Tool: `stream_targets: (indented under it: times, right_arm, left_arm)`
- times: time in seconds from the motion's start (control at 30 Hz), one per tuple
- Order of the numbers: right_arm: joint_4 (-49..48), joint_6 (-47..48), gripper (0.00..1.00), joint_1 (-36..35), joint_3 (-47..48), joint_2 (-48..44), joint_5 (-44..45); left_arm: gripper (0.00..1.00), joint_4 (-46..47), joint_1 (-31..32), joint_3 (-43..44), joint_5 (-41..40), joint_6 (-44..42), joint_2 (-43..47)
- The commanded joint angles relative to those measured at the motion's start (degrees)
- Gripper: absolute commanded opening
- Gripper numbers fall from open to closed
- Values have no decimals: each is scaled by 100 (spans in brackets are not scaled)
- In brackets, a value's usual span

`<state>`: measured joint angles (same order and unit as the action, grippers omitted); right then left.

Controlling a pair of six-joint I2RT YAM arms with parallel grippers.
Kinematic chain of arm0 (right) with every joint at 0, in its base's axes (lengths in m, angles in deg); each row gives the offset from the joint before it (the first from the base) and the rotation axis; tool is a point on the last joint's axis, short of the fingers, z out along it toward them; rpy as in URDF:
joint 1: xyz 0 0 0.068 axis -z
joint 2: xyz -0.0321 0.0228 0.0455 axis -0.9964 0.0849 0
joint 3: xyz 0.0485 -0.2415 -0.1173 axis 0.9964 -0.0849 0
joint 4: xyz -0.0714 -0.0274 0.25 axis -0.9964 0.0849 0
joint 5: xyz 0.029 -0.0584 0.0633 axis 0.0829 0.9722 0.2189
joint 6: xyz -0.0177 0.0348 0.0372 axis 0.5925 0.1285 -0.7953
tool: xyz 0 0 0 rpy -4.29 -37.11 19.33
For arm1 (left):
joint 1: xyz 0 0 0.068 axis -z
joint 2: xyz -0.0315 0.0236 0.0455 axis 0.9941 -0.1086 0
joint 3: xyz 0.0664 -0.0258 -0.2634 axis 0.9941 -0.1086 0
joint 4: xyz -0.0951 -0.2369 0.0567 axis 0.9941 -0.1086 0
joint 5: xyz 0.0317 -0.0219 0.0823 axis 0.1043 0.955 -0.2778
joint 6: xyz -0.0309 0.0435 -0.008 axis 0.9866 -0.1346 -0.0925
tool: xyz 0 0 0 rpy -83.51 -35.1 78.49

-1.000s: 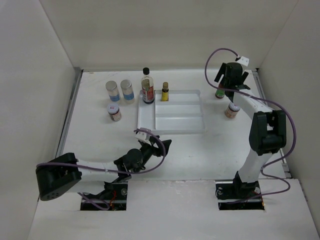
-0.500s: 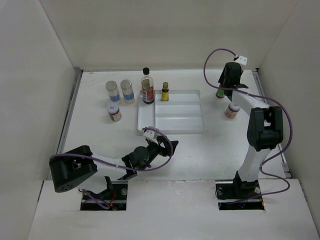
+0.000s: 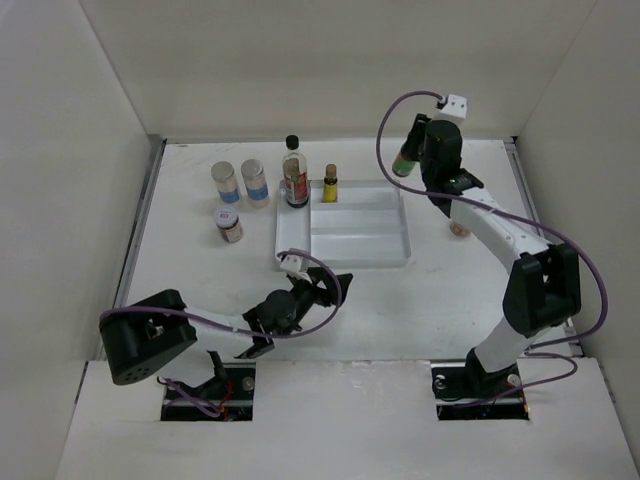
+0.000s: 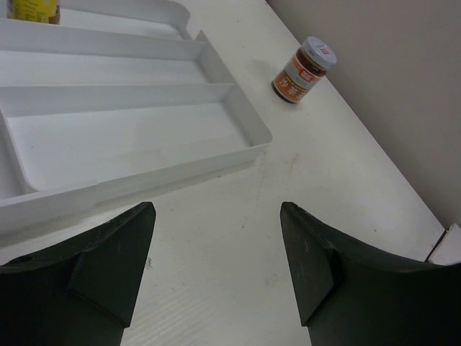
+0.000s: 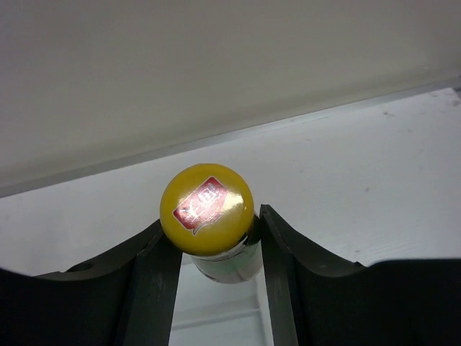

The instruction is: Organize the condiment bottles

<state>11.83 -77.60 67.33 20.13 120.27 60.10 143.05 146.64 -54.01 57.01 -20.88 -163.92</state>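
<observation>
I should lower my right gripper to the left in the top view and release the green sauce bottle in the tray's nearest back corner (image 3: 386, 194) (image 5: 227, 294), because that spot is empty.
My right gripper (image 3: 408, 160) is shut on the neck of the green bottle (image 3: 403, 162), held in the air over the back right corner of the white tray (image 3: 360, 238). Its yellow cap (image 5: 207, 207) sticks up between the jaws of the right gripper (image 5: 216, 256). A tall black-capped bottle (image 3: 293, 170) and a small yellow bottle (image 3: 329, 184) stand in the tray's back left. Left of the tray stand two pale-lidded shakers (image 3: 225, 184) (image 3: 255, 182) and a small jar (image 3: 230, 223). My left gripper (image 3: 335, 286) (image 4: 216, 252) hangs open and empty at the tray's front edge.
A red-brown jar (image 4: 304, 70) stands on the table right of the tray (image 4: 238, 137), partly hidden by my right arm in the top view (image 3: 461, 229). White walls close in the table at the back and on both sides.
My right gripper has shut on the green bottle, lifted it off the table and carried it left toward the tray. My left gripper has edged up to the tray's front edge.
</observation>
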Motion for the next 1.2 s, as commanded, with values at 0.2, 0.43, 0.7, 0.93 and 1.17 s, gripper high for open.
stream_targets:
  times: [0.2,0.43,0.7,0.93,1.17]
  right_arm:
    - [-936,-307,29,-386,99,358,-122]
    - [-1208,-387,30,-430,-242,613,-148]
    - [-1525,-387,40,-447,-682,824,-175]
    - [-1517,-387,81,-500,-946,412,-122]
    - [-1244,-509,95,-509,-1709,-887,298]
  left_arm:
    - [69,323,-122,19,22,342,-143]
    - [69,323,-175,28,118,439,-214]
    - [69,331,-245,89,382,536,-346]
    - [68,349,-289,54,461,606,-311]
    - [68,331,-394,-51,487,676,-153]
